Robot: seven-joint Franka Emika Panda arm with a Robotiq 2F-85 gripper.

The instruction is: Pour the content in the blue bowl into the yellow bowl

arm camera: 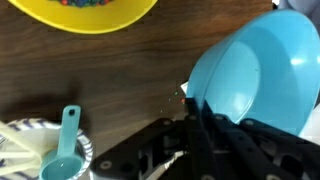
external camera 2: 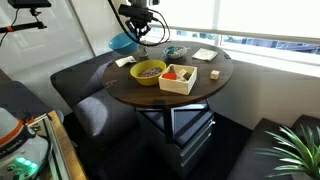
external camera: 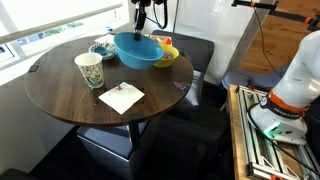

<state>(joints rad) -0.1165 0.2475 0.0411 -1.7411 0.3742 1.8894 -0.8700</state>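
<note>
My gripper goes down next to put the blue bowl on the tabletop [external camera: 134, 76] beside the white napkin. It then lets go of the blue bowl's rim, since the content lies in the yellow bowl.
My gripper [arm camera: 190, 102] is shut on the rim of the blue bowl [arm camera: 250, 70] and holds it tilted above the table. The bowl also shows in both exterior views [external camera: 135, 50] [external camera 2: 122, 42], under the gripper [external camera: 141, 28] [external camera 2: 140, 27]. Its visible inside looks empty. The yellow bowl [external camera 2: 150, 73] stands on the table beside it, also at the top of the wrist view [arm camera: 85, 15] and partly hidden behind the blue bowl in an exterior view [external camera: 167, 55]. The content [external camera 2: 150, 69], small multicoloured pieces, lies in the yellow bowl [arm camera: 88, 3].
On the round dark wooden table [external camera: 70, 100] stand a patterned paper cup [external camera: 90, 70], a white napkin [external camera: 120, 97], a small patterned dish [arm camera: 25, 150] with a teal scoop [arm camera: 65, 150], and a pale box [external camera 2: 178, 78] holding orange and red items. Dark seats surround the table.
</note>
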